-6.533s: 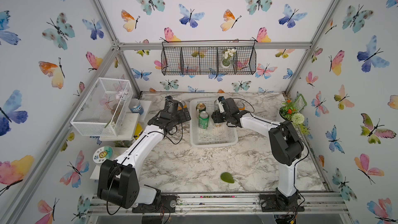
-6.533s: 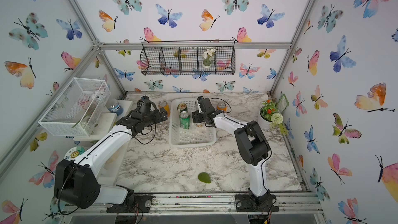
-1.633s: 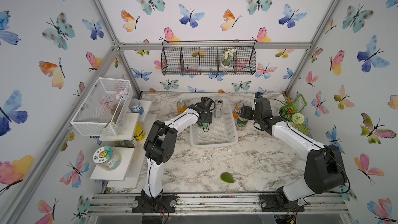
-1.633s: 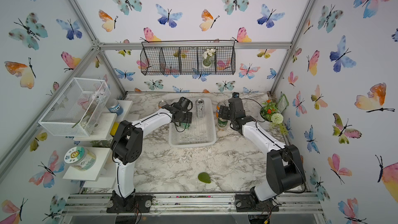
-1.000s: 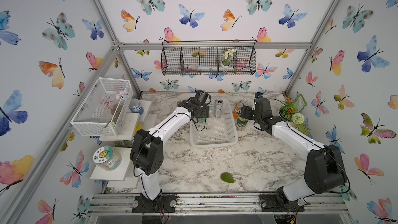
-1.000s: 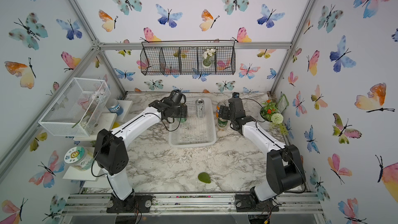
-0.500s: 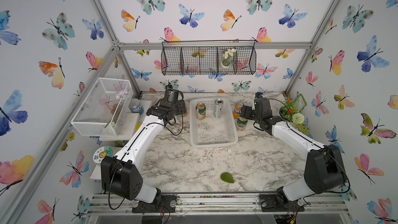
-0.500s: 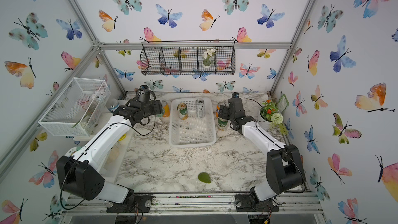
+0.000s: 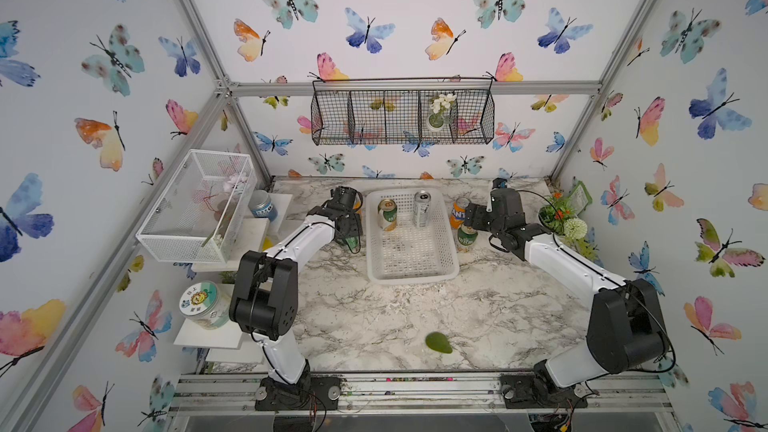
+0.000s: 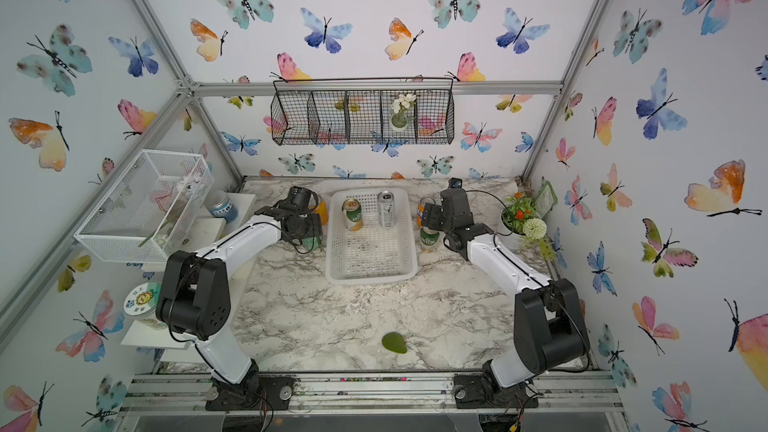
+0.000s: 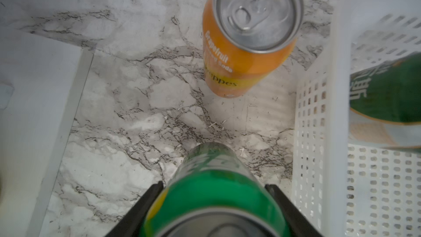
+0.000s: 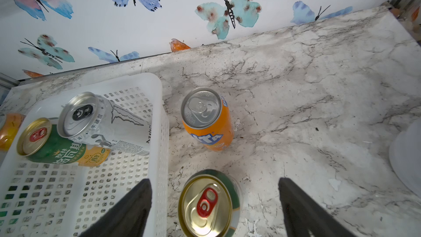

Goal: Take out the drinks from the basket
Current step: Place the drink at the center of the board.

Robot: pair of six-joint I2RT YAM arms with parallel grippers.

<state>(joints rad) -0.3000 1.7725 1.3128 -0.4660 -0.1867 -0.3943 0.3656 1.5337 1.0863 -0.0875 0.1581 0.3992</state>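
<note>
The bright green can point(image 10: 311, 241) needs to go down with my left gripper and stand on the bare marble beside the basket, where I need to release it. That marble lies just below the gripper.
The white basket point(image 9: 411, 270) point(image 10: 370, 274) stands mid-table and holds a dark green-and-cream can point(image 9: 387, 214) and a slim silver can point(image 9: 422, 209). Just left of it, my left gripper point(image 9: 351, 231) point(image 11: 214, 185) is shut on a bright green can point(image 11: 214, 192) point(image 10: 311, 241), low over the marble; I cannot tell whether it touches. An orange can point(image 11: 246, 49) stands beyond it. Right of the basket stand a Fanta can point(image 12: 207, 119) and a gold-topped green can point(image 12: 208, 204). My right gripper point(image 12: 214, 180) point(image 9: 471, 222) is open above that can, not touching it.
A white shelf point(image 11: 34, 110) with a blue-lidded jar point(image 9: 262, 206) and a white wire-mesh box point(image 9: 199, 205) lines the left side. A flower pot point(image 9: 561, 218) sits at the back right. A green leaf point(image 9: 438, 342) lies near the front edge.
My left gripper lifted the bright green can out of the basket, carried it left over the rim and lowered it beside the basket. The right arm stayed still, over the cans right of the basket.
</note>
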